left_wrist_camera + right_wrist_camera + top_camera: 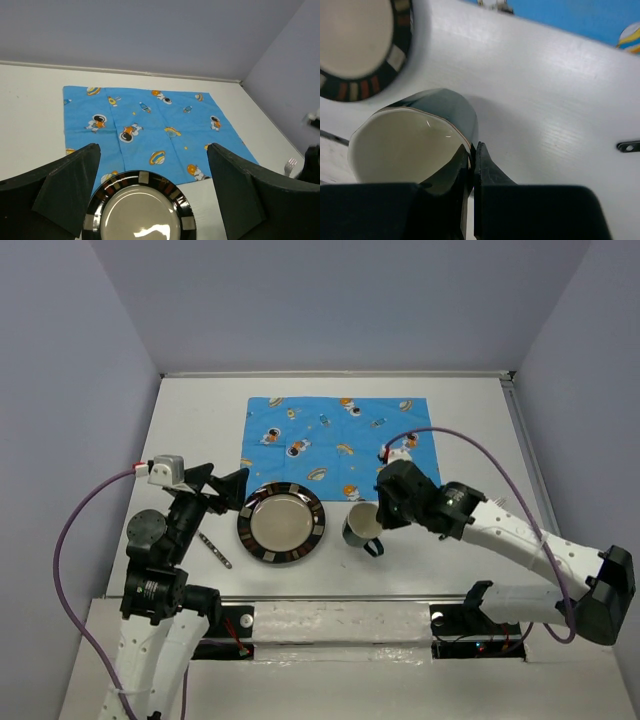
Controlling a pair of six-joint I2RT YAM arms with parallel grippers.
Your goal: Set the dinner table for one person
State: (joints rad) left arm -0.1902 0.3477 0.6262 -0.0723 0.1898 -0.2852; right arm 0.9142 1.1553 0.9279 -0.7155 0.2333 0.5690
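Observation:
The mat's far corner on the fork's side is empty, so my right gripper will next carry the mug [362, 527] outward, lower it there and release the mug's rim.
On the white dinner table [195, 420] a black-rimmed plate [281, 523] lies just in front of a blue cartoon-printed mat [320, 435]. Right of the plate a dark mug [362, 527] with a cream inside is held up off the table. My right gripper [385, 510] is shut on the mug's wall. In the right wrist view one finger is inside the mug [420, 130] and the other outside, with the right gripper [474, 150] pinching the rim. My left gripper [225, 490] hangs wide open over the plate's left edge. Its view shows the plate [140, 215] below the open left gripper [152, 150], holding nothing.
A knife [215, 550] lies on the table left of the plate, near the front edge. A fork [290, 163] shows on the white surface right of the mat [150, 120]. Grey walls close off the back and both sides.

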